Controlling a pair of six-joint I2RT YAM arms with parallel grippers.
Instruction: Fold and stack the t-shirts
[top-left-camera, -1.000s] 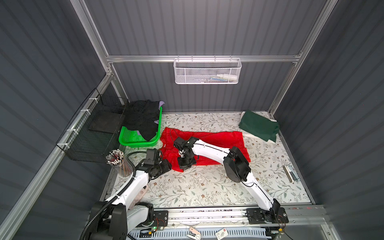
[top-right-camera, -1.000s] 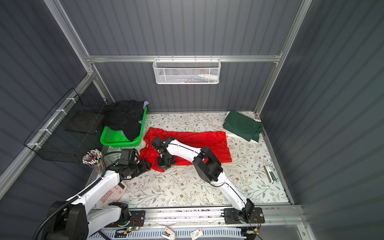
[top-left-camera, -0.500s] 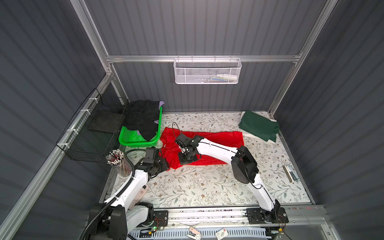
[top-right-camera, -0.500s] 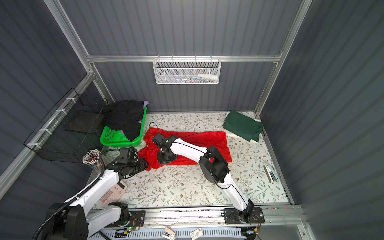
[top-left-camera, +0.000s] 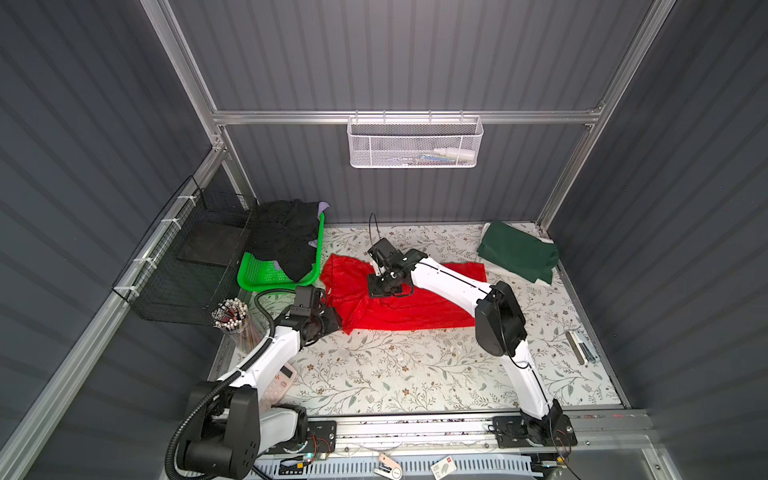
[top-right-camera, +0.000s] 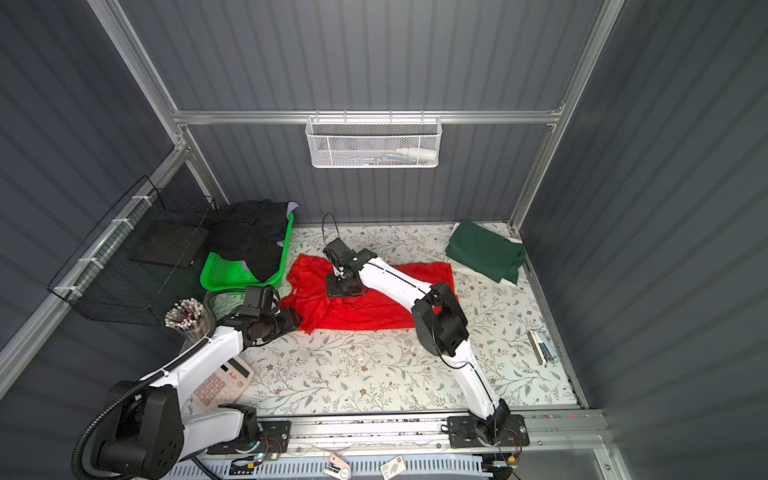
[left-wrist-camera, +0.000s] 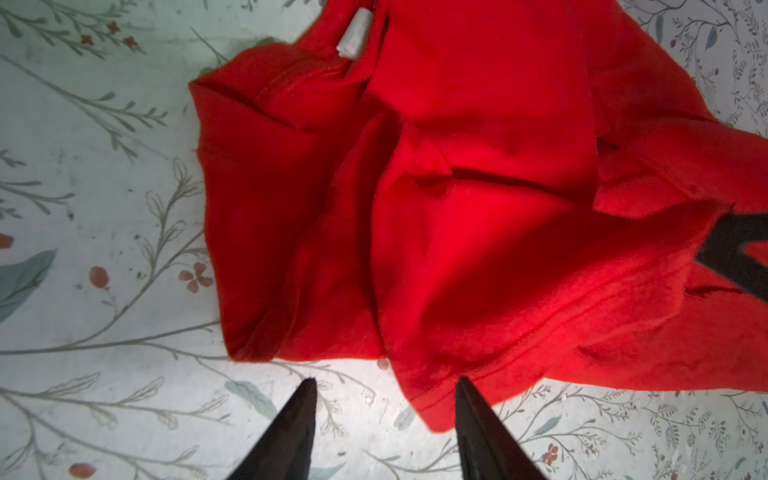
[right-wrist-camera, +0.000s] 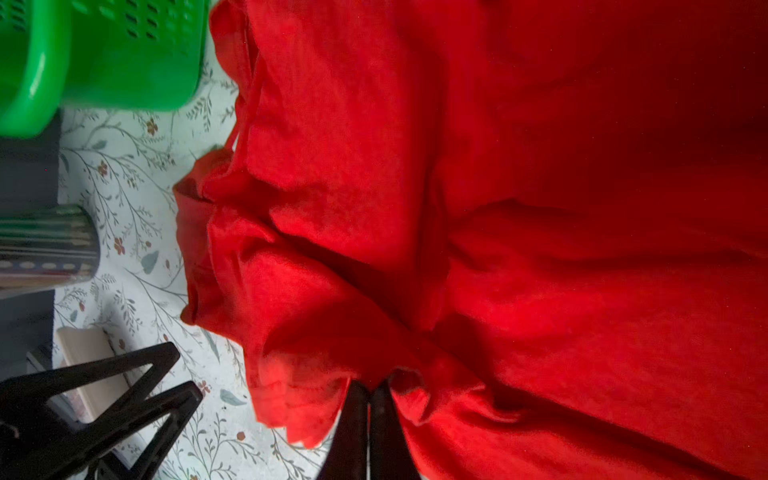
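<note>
I need to move my right gripper slightly outward next and release the bunched fold, because its fingers still pinch the red t-shirt (right-wrist-camera: 616, 176) there and keep it from lying flat.
A bright red t-shirt (top-left-camera: 419, 311) (top-right-camera: 374, 311) lies crumpled on the floral table, left of centre. My right gripper (top-left-camera: 385, 286) (top-right-camera: 343, 286) (right-wrist-camera: 371, 384) reaches over it, shut on a bunched fold of the red t-shirt (right-wrist-camera: 540, 249). My left gripper (top-left-camera: 337, 324) (top-right-camera: 297, 321) (left-wrist-camera: 385, 381) is open just off the near left corner of the red t-shirt (left-wrist-camera: 457, 208), one fingertip at its hem. A folded dark green t-shirt (top-left-camera: 517, 257) (top-right-camera: 484, 251) rests on a white one (top-left-camera: 542, 282) at the back right. Black t-shirts (top-left-camera: 286, 241) and a lavender one (top-left-camera: 323, 206) fill the basket.
The green lattice basket (top-left-camera: 266, 274) (top-right-camera: 224, 272) (right-wrist-camera: 104, 54) stands at the back left, beside a black wire basket (top-left-camera: 187, 257). A cup of pens (top-left-camera: 232, 318) and a calculator (top-right-camera: 220, 384) sit near the left arm. Small tools (top-left-camera: 582, 347) lie at the right edge.
My right gripper has moved toward the back of the table, pulling the pinched red cloth with it. My left gripper has edged toward the shirt's near left corner and stands a little wider.
</note>
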